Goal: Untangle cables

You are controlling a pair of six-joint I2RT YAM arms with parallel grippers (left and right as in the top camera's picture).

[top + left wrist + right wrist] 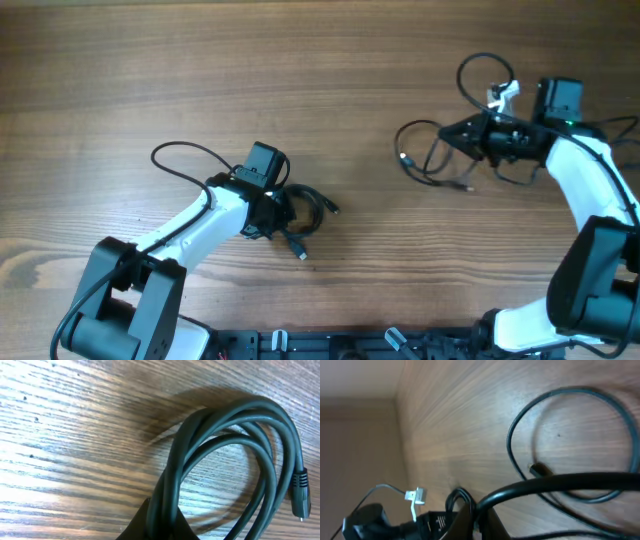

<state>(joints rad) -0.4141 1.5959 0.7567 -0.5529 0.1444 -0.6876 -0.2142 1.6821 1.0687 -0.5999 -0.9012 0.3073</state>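
The robot's left gripper has its coil [292, 209] clear of the other cable, so next it needs to shift slightly outward and to the right in the overhead view, then open.
One black cable [308, 212] lies coiled on the wooden table beside my left gripper [282, 213]. In the left wrist view that gripper [162, 521] is shut on several strands of the coil [225, 435], and a plug end [299, 494] hangs at the right. A second black cable [420, 158] spreads in loose loops at the right. My right gripper [447, 133] is shut on it. The right wrist view shows the fingers [482, 519] pinching a strand, with a wide loop [570, 445] and a plug [539, 469] beyond.
A white flat connector [503, 95] on a thin lead sits by the right wrist, and the right wrist view shows another white connector [415, 496] on the left arm, next to its black gripper. The left arm's own wire [185, 152] arcs over the table. A table edge [397, 420] shows in the right wrist view.
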